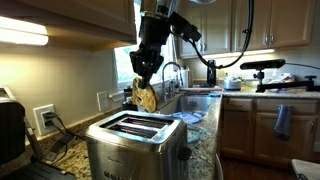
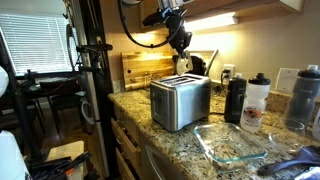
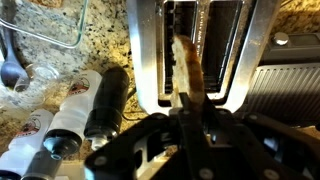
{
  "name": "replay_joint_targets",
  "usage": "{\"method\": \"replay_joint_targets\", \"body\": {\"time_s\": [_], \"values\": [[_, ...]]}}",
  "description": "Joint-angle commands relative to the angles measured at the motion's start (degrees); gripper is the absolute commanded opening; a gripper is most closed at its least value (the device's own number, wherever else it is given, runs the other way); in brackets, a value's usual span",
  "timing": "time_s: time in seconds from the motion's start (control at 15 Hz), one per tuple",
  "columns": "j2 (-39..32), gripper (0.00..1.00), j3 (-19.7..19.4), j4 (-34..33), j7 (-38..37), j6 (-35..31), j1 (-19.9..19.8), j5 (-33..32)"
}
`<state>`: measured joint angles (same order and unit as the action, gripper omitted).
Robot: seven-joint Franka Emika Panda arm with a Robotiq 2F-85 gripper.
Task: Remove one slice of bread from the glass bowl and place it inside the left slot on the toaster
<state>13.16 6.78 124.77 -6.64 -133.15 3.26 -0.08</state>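
Observation:
The gripper shifts over, lowers and releases next, as the slot farther from the bowl [image 3: 219,32] lies below the bread and to its right in the wrist view.
My gripper [image 1: 145,84] is shut on the slice of bread [image 1: 146,98], a golden-tan slice hanging edge-down just above the far end of the toaster [image 1: 135,145]. In the wrist view the bread [image 3: 187,68] hangs between my fingers [image 3: 188,100] over the toaster [image 3: 150,50], in line with its two dark slots. In an exterior view the gripper [image 2: 182,52] hovers above the steel toaster [image 2: 180,102]. The glass bowl [image 2: 232,145] sits on the counter in front of the toaster and looks empty; its corner shows in the wrist view [image 3: 50,25].
Granite counter [image 2: 165,140]. Dark and white bottles [image 2: 236,98] stand beside the toaster, also in the wrist view [image 3: 105,100]. A black appliance [image 1: 10,125] stands by the wall. A sink and faucet [image 1: 175,75] lie behind. A cutting board [image 2: 145,68] leans at the back.

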Motion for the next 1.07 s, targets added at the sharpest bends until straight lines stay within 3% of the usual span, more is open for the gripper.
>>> {"method": "replay_joint_targets", "body": {"time_s": [0.0,1.0], "values": [[0.72,0.08,-0.89,-0.36,2.94,2.73,1.48,3.14],[-2.0,0.07,-1.58,-2.03,10.73,6.83,2.33,10.25]]}}
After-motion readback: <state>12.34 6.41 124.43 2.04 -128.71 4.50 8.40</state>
